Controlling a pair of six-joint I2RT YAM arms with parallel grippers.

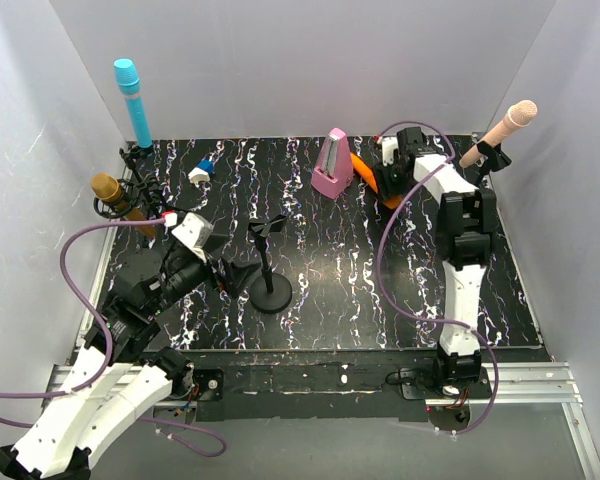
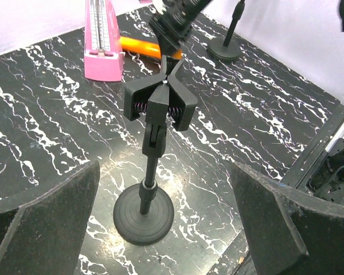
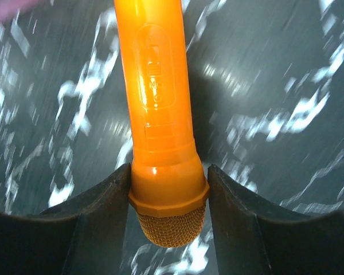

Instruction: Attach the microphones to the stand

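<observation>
The robot's right hand will move back over empty table, turn the orange microphone's tail toward the empty stand, and then open.
The orange microphone (image 3: 158, 97) lies low over the black marbled table, and my right gripper (image 3: 169, 172) is shut on its collar just behind the mesh head. In the top view that gripper (image 1: 388, 185) is at the back, right of the pink metronome, with the orange microphone (image 1: 362, 166) poking out. An empty black stand (image 1: 270, 262) with a spring clip (image 2: 160, 103) stands mid-table. My left gripper (image 1: 238, 272) is open and empty just left of it, its fingers (image 2: 46, 217) wide and pointing toward the stand. The cyan (image 1: 132, 100), gold (image 1: 113, 196) and pink-beige (image 1: 504, 126) microphones sit in stands.
A pink metronome (image 1: 333, 162) stands at the back centre, touching or close to the orange microphone. A small blue and white object (image 1: 200, 172) lies at the back left. White walls close in the table on three sides. Purple cables loop beside both arms.
</observation>
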